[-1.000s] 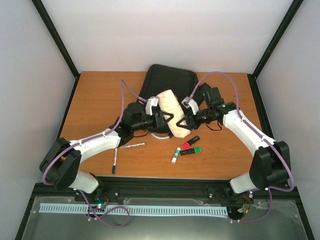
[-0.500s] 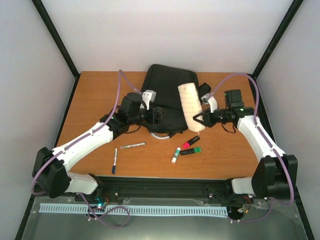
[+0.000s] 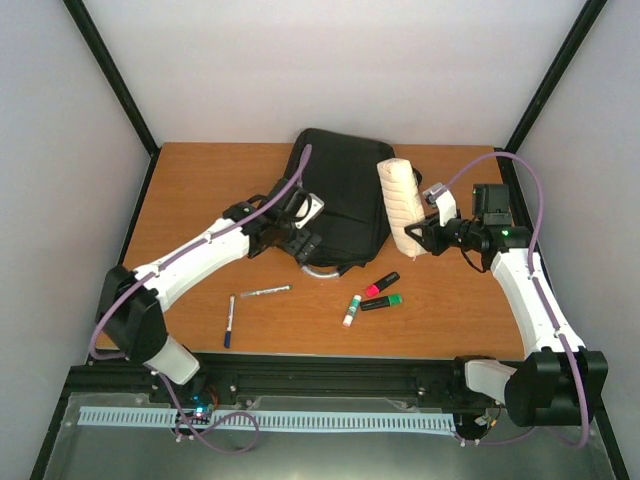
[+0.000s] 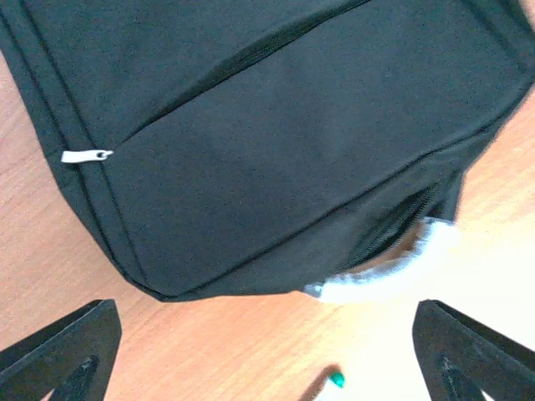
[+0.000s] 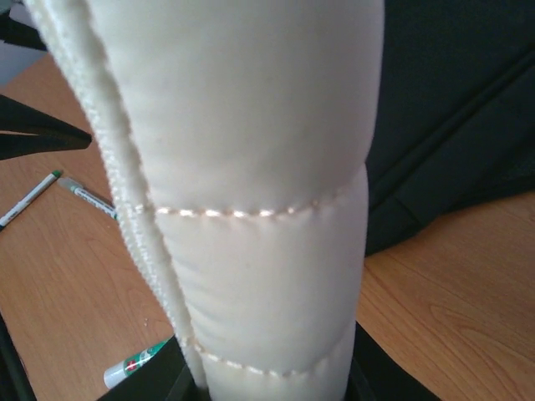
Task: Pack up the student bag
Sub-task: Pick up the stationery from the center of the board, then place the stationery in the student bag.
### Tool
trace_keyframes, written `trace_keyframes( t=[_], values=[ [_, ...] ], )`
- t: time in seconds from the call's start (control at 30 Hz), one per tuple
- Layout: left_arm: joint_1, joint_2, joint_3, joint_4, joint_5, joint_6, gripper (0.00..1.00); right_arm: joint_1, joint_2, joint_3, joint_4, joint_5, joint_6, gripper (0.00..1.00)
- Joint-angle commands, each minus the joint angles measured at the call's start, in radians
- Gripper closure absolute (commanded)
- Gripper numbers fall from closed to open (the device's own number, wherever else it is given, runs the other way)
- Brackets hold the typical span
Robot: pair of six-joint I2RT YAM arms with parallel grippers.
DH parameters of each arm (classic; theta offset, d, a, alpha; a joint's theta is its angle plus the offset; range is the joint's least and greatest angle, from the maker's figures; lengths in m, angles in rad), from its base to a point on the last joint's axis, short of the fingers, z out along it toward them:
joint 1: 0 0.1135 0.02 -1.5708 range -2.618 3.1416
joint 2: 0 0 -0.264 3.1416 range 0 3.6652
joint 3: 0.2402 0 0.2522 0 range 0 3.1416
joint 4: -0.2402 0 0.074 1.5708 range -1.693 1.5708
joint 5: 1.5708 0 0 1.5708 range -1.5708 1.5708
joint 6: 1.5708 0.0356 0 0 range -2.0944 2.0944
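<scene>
Next, my left gripper lowers toward the grey loop handle (image 3: 320, 268), onto the black fabric at the bag's near edge, where the zipper runs.
The student bag (image 3: 340, 195) is a large black backpack lying flat at the back middle of the table, its grey loop handle (image 3: 320, 268) toward me. My left gripper (image 3: 300, 240) hovers open over the bag's near left corner, holding nothing. In the left wrist view the bag (image 4: 276, 142) fills the frame, with a white zipper pull (image 4: 84, 155) and the handle (image 4: 393, 271). My right gripper (image 3: 412, 242) is shut on the lower end of a beige quilted pouch (image 3: 400, 198), held upright just right of the bag. The pouch (image 5: 251, 167) fills the right wrist view.
On the wood in front of the bag lie a silver pen (image 3: 265, 291), a blue pen (image 3: 229, 320), a red highlighter (image 3: 380, 284), a green highlighter (image 3: 381, 302) and a glue stick (image 3: 351, 311). Black frame posts stand at the table's sides.
My left gripper has let go of the pouch, opened wide and drawn back left over the bag. The right gripper has carried the pouch right and turned it upright.
</scene>
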Motion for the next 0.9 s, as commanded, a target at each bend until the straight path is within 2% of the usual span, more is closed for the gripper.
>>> trace_keyframes(
  t=[0.0,0.17,0.23,0.3,0.43,0.67,0.87],
  values=[
    [-0.006,0.078,0.081,-0.014,-0.122,0.154,0.02,-0.011,-0.026,-0.017,0.023,0.015,-0.015,0.71],
    [-0.021,0.156,0.122,0.018,0.02,0.245,0.11,-0.019,-0.037,-0.024,0.031,0.037,-0.013,0.71],
    [-0.043,0.208,0.176,-0.018,0.003,0.28,0.22,-0.021,-0.036,-0.03,0.04,0.057,-0.019,0.71],
    [-0.046,0.277,0.237,-0.059,0.006,0.281,0.28,-0.021,-0.035,-0.044,0.06,0.09,-0.021,0.71],
    [-0.061,0.303,0.201,0.001,0.068,0.334,0.29,-0.033,-0.027,-0.052,0.072,0.112,-0.022,0.72],
    [-0.084,0.405,0.198,0.014,-0.151,0.389,0.29,-0.042,-0.033,-0.056,0.078,0.126,-0.025,0.72],
    [-0.085,0.449,0.191,0.009,-0.166,0.416,0.28,-0.045,-0.021,-0.055,0.073,0.115,-0.027,0.72]
  ],
)
